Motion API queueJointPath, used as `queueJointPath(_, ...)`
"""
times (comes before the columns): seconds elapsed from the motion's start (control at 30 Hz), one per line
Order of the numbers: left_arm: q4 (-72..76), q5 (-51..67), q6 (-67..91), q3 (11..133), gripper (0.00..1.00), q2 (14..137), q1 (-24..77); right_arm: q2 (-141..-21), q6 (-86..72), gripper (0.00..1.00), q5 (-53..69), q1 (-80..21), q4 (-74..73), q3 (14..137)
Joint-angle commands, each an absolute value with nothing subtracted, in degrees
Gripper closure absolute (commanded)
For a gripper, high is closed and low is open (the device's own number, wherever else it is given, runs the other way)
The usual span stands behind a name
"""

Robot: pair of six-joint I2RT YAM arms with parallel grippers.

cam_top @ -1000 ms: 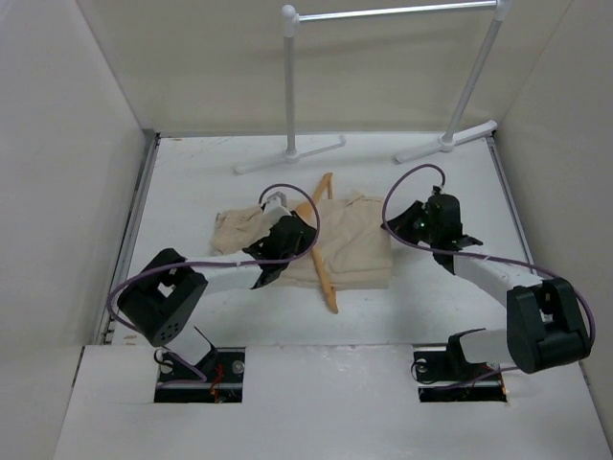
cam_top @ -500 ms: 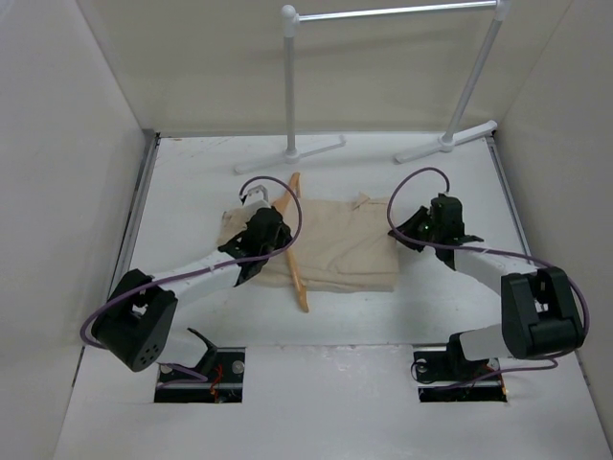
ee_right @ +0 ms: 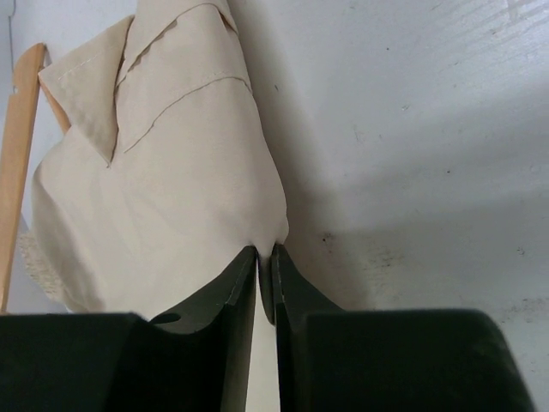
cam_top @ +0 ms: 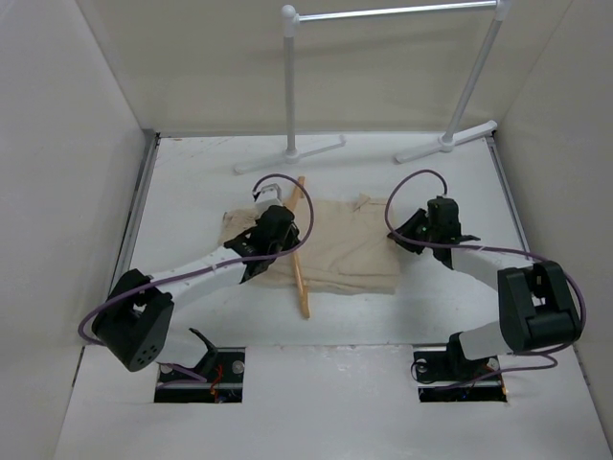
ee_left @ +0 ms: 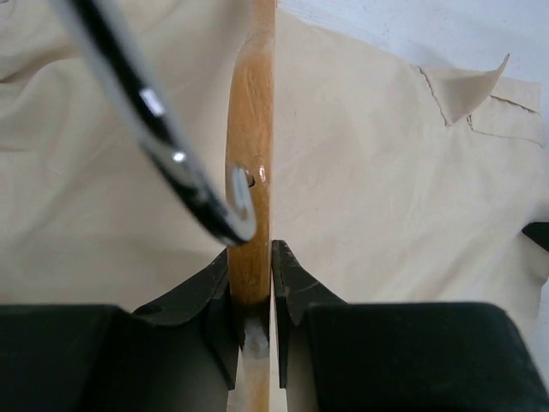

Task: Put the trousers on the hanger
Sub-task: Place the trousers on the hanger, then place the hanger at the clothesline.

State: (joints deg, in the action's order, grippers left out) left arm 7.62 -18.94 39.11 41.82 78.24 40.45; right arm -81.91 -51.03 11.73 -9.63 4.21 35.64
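Note:
My left gripper will next lift the hanger (cam_top: 301, 273) to the right in the top view and let go of it short of the rack's top bar (cam_top: 395, 12), because my right gripper is to take it over and carry it on to that bar.
The beige trousers (cam_top: 345, 247) lie flat on the table in the middle. The wooden hanger (cam_top: 301, 273) stands on edge across their left part, seen edge-on. My left gripper (cam_top: 279, 230) is shut on the hanger's wooden body (ee_left: 250, 172), just below its metal hook (ee_left: 154, 120). Cloth (ee_left: 377, 197) spreads on both sides of the hanger. My right gripper (cam_top: 410, 237) is shut on the right edge of the trousers (ee_right: 171, 189), low on the table. The hanger's end (ee_right: 17, 146) shows at the far left of the right wrist view.
A white metal rack (cam_top: 290, 86) stands at the back, its feet on the table and its top bar (cam_top: 393, 12) running right. White walls close in on the left, right and back.
My left gripper has carried the hanger leftwards and turned it more nearly straight. My right gripper has barely moved, and the cloth has slid a little to the right, about as wide as before.

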Motion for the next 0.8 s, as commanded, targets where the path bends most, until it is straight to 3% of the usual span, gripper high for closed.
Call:
queueJointPath(0.0,6.3,-20.2,37.7,48.1,1.0,74.3,41.5,-81.1,-50.8,0.77,9.8,-10.9,4.1,36.2)
queueJointPath(0.17,-0.7,-24.3,32.2,57.8,1.0,70.8,46.3,-73.8,-50.0,0.37,8.0,-12.8,-2.1,38.0)
queueJointPath(0.27,-3.3,-25.8,29.4,63.1,1.0,70.1,49.2,-66.2,-48.5,0.25,6.9,-13.6,-6.8,39.6)
queueJointPath(0.57,-13.7,-25.8,25.4,83.3,1.0,72.9,51.6,-45.2,-41.8,0.18,5.8,-17.4,-26.4,55.0)
queueJointPath(0.77,-22.0,-20.5,25.2,100.2,1.0,79.4,51.7,-44.4,-39.6,0.18,6.9,-31.3,-27.4,67.0)
